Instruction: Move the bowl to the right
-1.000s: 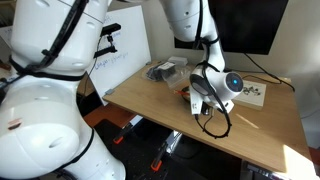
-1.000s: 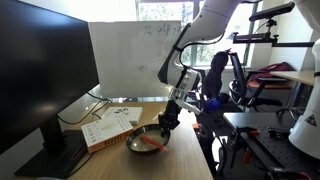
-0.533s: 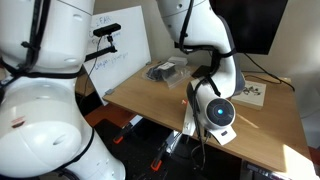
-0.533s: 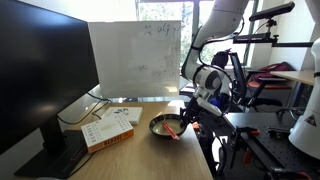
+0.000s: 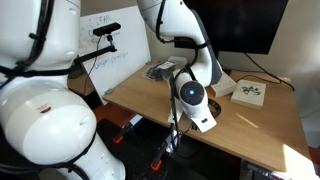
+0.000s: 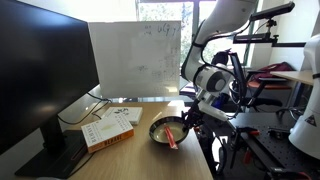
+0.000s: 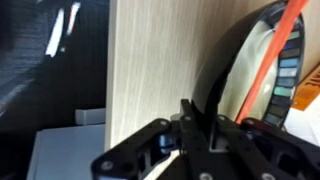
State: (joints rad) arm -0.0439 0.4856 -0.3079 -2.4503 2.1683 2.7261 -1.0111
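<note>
Next, the gripper moves the bowl's rim outward, away from the near desk edge, and releases it, as bare desk beside the bowl lies outward, toward the booklet.
A dark bowl with a pale inside sits on the wooden desk near its edge. An orange utensil lies in it. My gripper is shut on the bowl's rim at the side nearest the desk edge. In the wrist view the black rim runs up from between the jaws, with the orange utensil beside it. In an exterior view the arm's wrist hides the bowl and the gripper.
A booklet lies on the desk beside a large black monitor. A whiteboard stands behind. A grey packet and a printed paper lie on the desk. The desk edge is close to the gripper.
The gripper has carried the bowl with the orange utensil away from the monitor and toward the desk edge. In the last second it shifted noticeably.
</note>
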